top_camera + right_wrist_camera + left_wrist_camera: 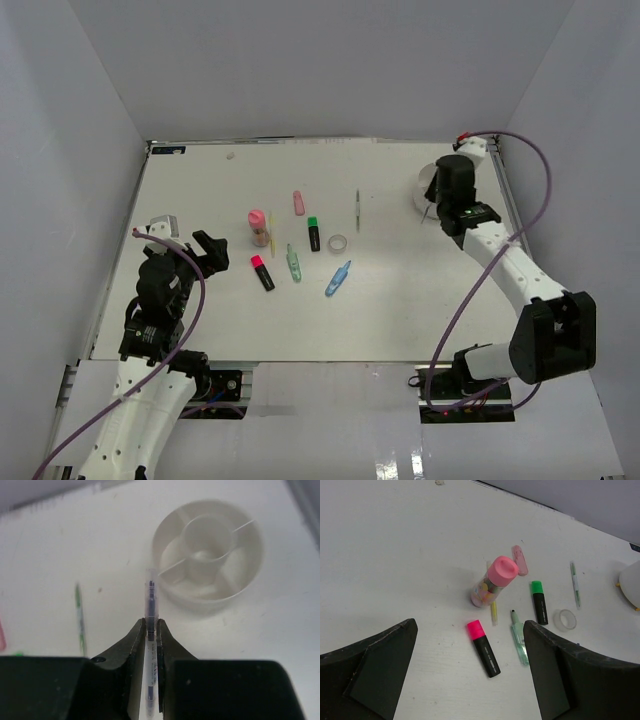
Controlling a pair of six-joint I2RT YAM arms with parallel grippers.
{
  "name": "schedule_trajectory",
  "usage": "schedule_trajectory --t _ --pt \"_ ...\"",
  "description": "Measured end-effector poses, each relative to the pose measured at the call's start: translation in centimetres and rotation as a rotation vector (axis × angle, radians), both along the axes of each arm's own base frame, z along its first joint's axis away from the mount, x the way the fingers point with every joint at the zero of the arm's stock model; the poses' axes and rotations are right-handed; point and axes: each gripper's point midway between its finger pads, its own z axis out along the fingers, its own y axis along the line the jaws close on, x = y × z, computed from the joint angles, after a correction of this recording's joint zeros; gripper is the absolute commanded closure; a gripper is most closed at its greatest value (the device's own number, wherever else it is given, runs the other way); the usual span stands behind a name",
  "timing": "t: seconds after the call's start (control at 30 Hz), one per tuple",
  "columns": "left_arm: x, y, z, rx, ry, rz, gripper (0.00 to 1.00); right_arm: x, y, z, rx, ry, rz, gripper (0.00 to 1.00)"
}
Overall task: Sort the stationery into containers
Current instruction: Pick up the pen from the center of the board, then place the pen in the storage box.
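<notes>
The robot's right gripper should next carry the pen to the gripper's right in the wrist view, lower it into the tub's empty side section there and let it go.
My right gripper is shut on a thin clear pen with a dark core. It holds the pen just short of the round white divided tub, whose compartments look empty. In the top view this gripper hovers at the tub at the far right. My left gripper is open and empty, above a pink-capped highlighter. Past it lie the pink-capped glue stick, a green-capped highlighter, a pale green pen, a tape ring and a pink eraser.
A blue pen lies near the table's middle front. A thin green pencil lies between the cluster and the tub, and a yellow pencil lies by the glue stick. White walls enclose the table on three sides.
</notes>
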Motion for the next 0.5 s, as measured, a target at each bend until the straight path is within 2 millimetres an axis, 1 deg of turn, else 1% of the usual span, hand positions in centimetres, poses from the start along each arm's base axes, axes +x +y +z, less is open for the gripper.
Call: schedule_trajectory --t 0.1,0.17,0.2,0.27,0.4,0.47,0.5 --pt "-0.1 -0.1 0.1 0.0 -0.003 -0.004 0.02 1.5 -6.6 3.3 0.001 -0.144 -0.153 0.92" --pt "-0.1 -0.2 0.1 -0.001 -0.006 -0.009 0.02 2.1 -10.0 4.5 -0.019 -0.201 -0.23 0.92" --pt "-0.1 -0.3 0.2 -0.001 -0.006 -0.011 0.02 2.4 -11.3 5.0 -0.03 -0.224 -0.258 0.92" --pt "-0.1 -0.4 0.2 -0.001 -0.006 -0.015 0.02 2.9 -13.2 5.9 -0.039 -0.274 -0.301 0.92" --pt "-0.2 -0.5 0.1 -0.001 -0.006 -0.021 0.02 4.2 -15.8 7.0 -0.052 -0.358 -0.352 0.91" --pt "-0.2 -0.6 0.1 -0.001 -0.006 -0.023 0.02 5.1 -16.8 6.7 -0.064 -0.375 -0.367 0.91" --pt "-0.2 -0.6 0.1 -0.001 -0.005 -0.025 0.02 5.6 -17.1 6.3 -0.071 -0.373 -0.368 0.91"
